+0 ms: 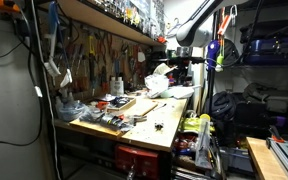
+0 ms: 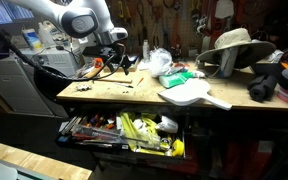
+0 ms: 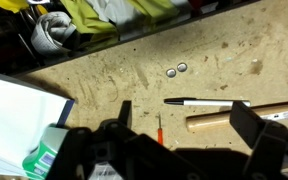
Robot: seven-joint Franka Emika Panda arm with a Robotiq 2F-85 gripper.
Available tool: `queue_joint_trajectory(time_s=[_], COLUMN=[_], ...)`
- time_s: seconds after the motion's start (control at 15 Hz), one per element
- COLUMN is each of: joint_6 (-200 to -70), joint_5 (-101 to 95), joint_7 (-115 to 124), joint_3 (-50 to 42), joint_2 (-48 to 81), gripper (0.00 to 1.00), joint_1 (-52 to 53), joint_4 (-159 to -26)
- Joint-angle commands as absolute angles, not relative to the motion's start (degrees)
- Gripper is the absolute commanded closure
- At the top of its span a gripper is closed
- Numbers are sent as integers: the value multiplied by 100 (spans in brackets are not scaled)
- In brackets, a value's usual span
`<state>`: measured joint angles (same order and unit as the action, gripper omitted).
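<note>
My gripper lowers toward the green bottle onto the small screwdriver's orange handle [image 3: 160, 135] next, since that lies off-centre between my fingers.
My gripper [image 3: 189, 125] is open and empty, hovering above a worn wooden workbench [image 3: 104, 75]. Between its two dark fingers lie a black-and-white pen [image 3: 199, 102], a pale wooden handle [image 3: 234, 120] and a small orange stick [image 3: 160, 128]. Two small metal discs [image 3: 176, 70] lie just beyond them. In both exterior views the gripper [image 1: 181, 62] [image 2: 119, 62] hangs over the cluttered far part of the bench, pointing down.
A white dustpan [image 3: 14, 110] and a green bottle [image 3: 49, 150] are beside the left finger. An open drawer [image 2: 124, 130] full of tools and yellow-green items sticks out under the bench front. The white dustpan, a hat [image 2: 234, 45] and tools on the wall [image 1: 94, 50] surround the bench.
</note>
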<state>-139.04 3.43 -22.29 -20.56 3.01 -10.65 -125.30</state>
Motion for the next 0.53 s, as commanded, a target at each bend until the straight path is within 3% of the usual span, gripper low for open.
queue_joint_trajectory(time_s=[0.0,0.47], joint_6=[-13894,-14172], joint_5=[317,736], joint_7=[-2203,-2632], joint_3=[-1837,-1524], joint_2=[292,1431], gripper=[0,0], joint_1=[-1278,-1545], joint_4=[-12515,-11705])
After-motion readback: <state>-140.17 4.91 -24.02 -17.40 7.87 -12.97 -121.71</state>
